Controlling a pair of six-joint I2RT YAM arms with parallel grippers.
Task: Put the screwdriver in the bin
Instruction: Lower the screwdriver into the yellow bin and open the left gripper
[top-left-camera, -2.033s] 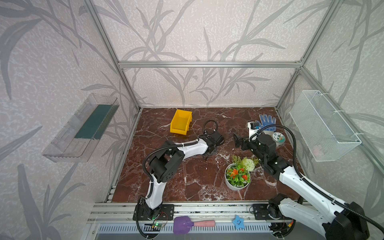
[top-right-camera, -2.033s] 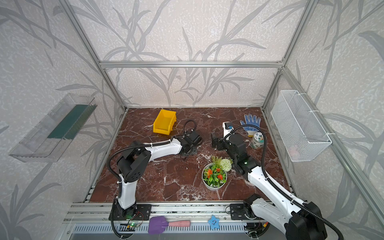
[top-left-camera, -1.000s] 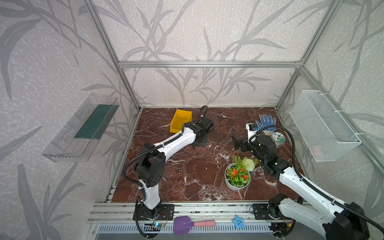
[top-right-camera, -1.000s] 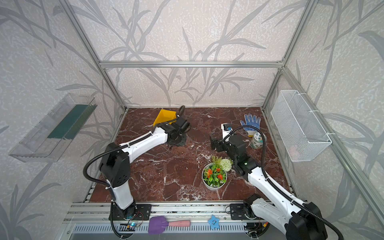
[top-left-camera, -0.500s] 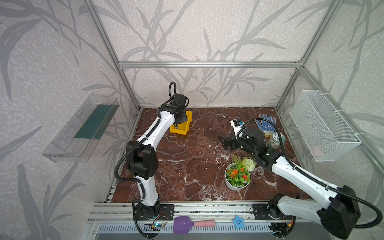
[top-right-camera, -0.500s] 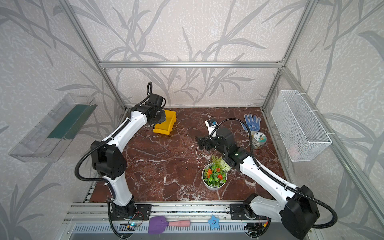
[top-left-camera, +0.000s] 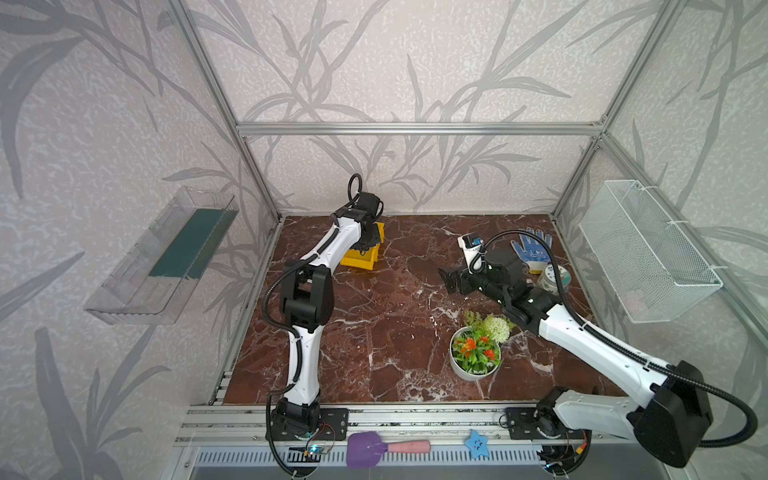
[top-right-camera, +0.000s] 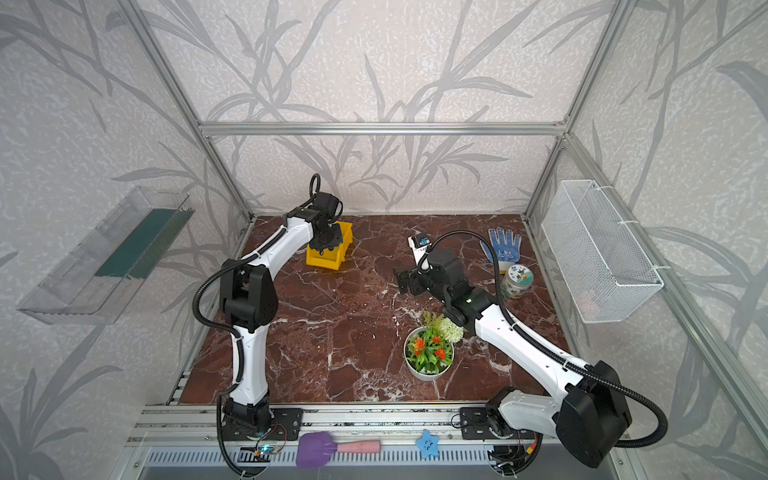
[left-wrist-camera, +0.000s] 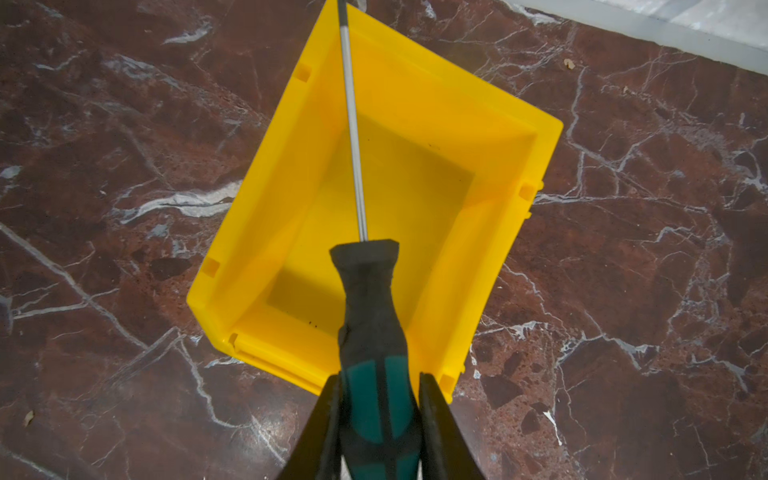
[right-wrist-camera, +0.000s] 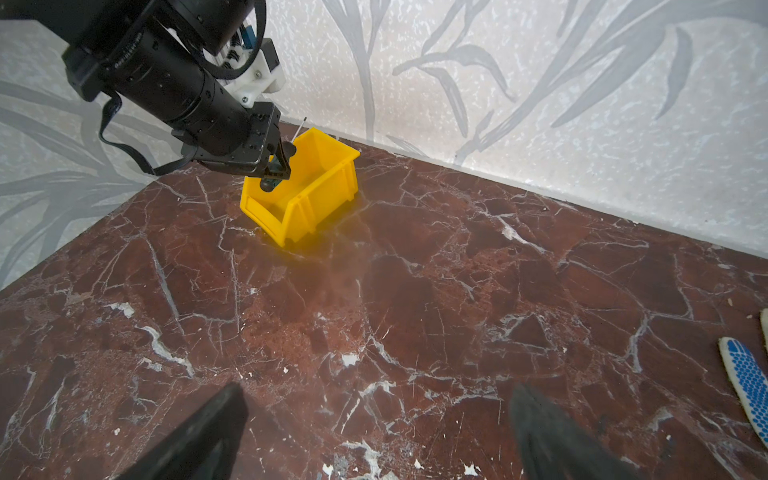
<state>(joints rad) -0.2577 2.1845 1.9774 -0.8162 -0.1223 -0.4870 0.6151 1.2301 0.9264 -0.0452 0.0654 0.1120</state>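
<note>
The left gripper should next go down toward the yellow bin's bottom and let go of the screwdriver's green-and-black handle, since the screwdriver (left-wrist-camera: 370, 299) still hangs above the bin's open rim.
The yellow bin (left-wrist-camera: 498, 137) stands on the marble floor at the back left, seen in both top views (top-left-camera: 359, 261) (top-right-camera: 328, 261). My left gripper (left-wrist-camera: 378, 384) is shut on the green-and-black handle of the screwdriver (left-wrist-camera: 370, 299) and holds it above the bin's opening. The thin shaft runs across the bin, past its far rim. From the right wrist view the left gripper (right-wrist-camera: 278, 166) hangs over the bin (right-wrist-camera: 320, 187), with the screwdriver (right-wrist-camera: 266, 185) slanting upward. My right gripper (top-left-camera: 451, 282) (right-wrist-camera: 376, 399) is open and empty over mid-floor.
A white pot of flowers (top-left-camera: 476, 357) stands front right. A blue-dotted glove (top-left-camera: 532, 249) and a small jar (top-left-camera: 555, 278) lie behind the right arm. A wire basket (top-left-camera: 648, 253) and a clear tray (top-left-camera: 166, 257) hang on the walls. A purple spatula (top-left-camera: 374, 449) lies on the front rail.
My left arm has carried the screwdriver from the middle of the floor back and left to above the bin. The right gripper has shifted left.
</note>
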